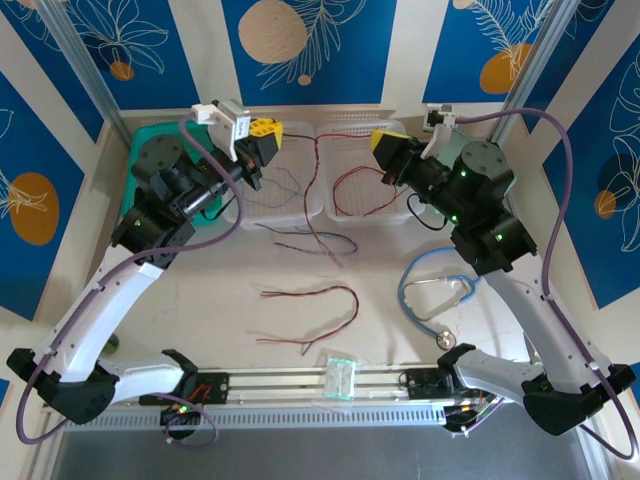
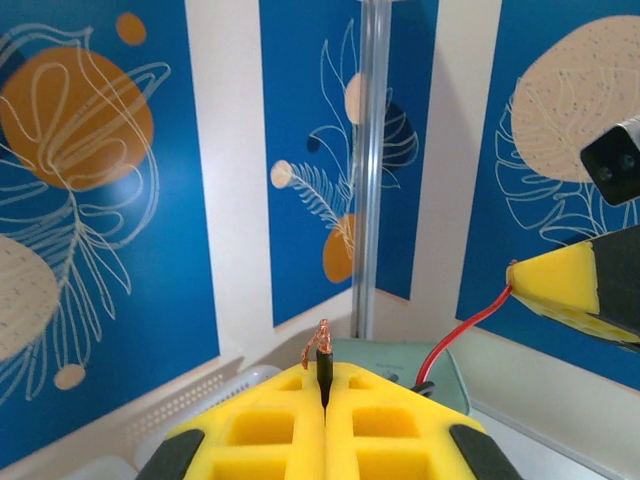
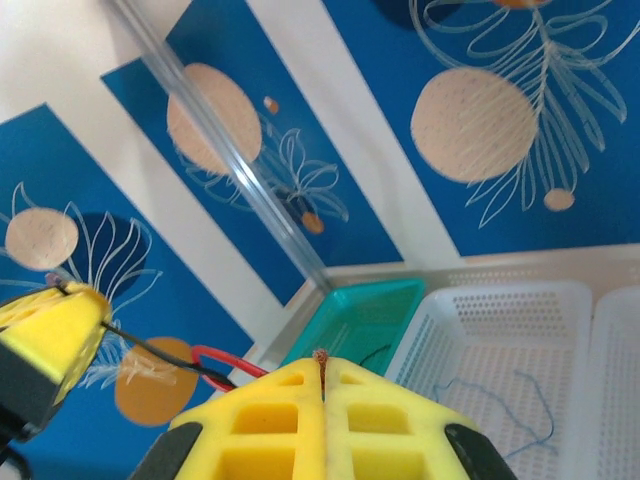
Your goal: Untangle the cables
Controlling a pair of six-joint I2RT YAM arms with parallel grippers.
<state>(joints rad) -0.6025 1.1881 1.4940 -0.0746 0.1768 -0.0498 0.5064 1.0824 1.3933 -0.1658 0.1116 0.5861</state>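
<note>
I will next pull my right gripper away from my left gripper, since the red and black cables join between them, and then release out to the right, near the light green box.
My left gripper (image 1: 264, 131) is raised over the white trays and shut on the end of a black cable (image 2: 324, 368), whose bare copper tip sticks out above the closed yellow pads (image 2: 262, 428). Facing it, my right gripper (image 1: 387, 142) is shut on the end of a red cable (image 2: 470, 328), its frayed tip (image 3: 320, 357) just showing between the pads. A red strand (image 1: 322, 200) hangs between the two grippers down onto the table. More cables lie loose: a red and black pair (image 1: 315, 294) on the table, a red loop (image 1: 358, 188) in the right tray, a blue one (image 3: 530, 400) in the left tray.
Two white perforated trays (image 1: 300, 212) stand at the back, with a teal tray (image 3: 360, 318) to their left. A light-blue stethoscope (image 1: 437, 290) lies on the right. A small clear bag (image 1: 340, 376) rests on the front rail. Purple arm cables (image 1: 225, 190) loop beside both arms.
</note>
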